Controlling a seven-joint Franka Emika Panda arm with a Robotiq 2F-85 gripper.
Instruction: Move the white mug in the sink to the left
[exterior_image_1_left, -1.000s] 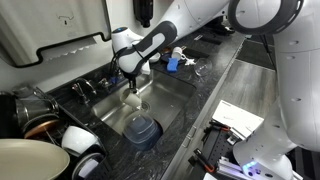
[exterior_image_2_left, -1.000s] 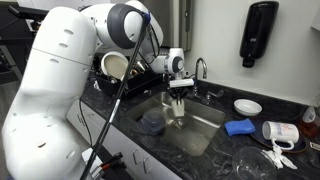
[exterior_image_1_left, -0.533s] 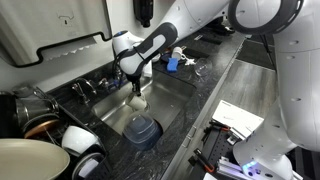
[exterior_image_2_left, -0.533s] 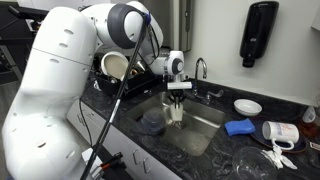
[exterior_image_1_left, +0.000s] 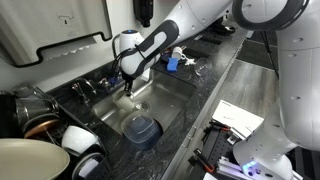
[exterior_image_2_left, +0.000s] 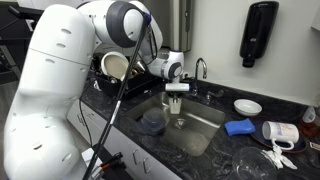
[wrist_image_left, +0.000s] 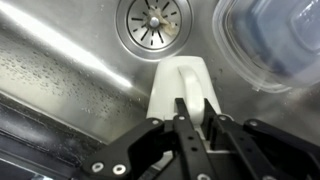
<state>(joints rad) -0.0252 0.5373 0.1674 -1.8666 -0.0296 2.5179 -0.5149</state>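
Observation:
The mug still hangs clear, so my gripper should next go down and release the mug on the bottom of the sink beside the drain, below the gripper's fingers.
The white mug (wrist_image_left: 181, 84) hangs in my gripper (wrist_image_left: 196, 112), which is shut on its handle. In the wrist view the mug is held above the floor of the sink (wrist_image_left: 60, 60), close to the drain (wrist_image_left: 153, 17). In an exterior view the mug (exterior_image_2_left: 176, 101) hangs below the gripper (exterior_image_2_left: 176, 91) over the middle of the sink (exterior_image_2_left: 205, 125). In an exterior view the gripper (exterior_image_1_left: 127, 84) is over the sink (exterior_image_1_left: 165, 100) near the faucet side, and the mug is visible below the fingers there.
A blue-grey square container (exterior_image_1_left: 143, 130) lies in the sink, also in an exterior view (exterior_image_2_left: 152, 122) and the wrist view (wrist_image_left: 275, 40). The chrome faucet (exterior_image_2_left: 200, 68) stands behind the basin. A white bowl (exterior_image_2_left: 247, 106) and a blue item (exterior_image_2_left: 238, 127) lie on the counter. Dishes (exterior_image_1_left: 40, 135) are stacked beside the sink.
The gripper has carried the mug a little toward the faucet side. The container has not moved.

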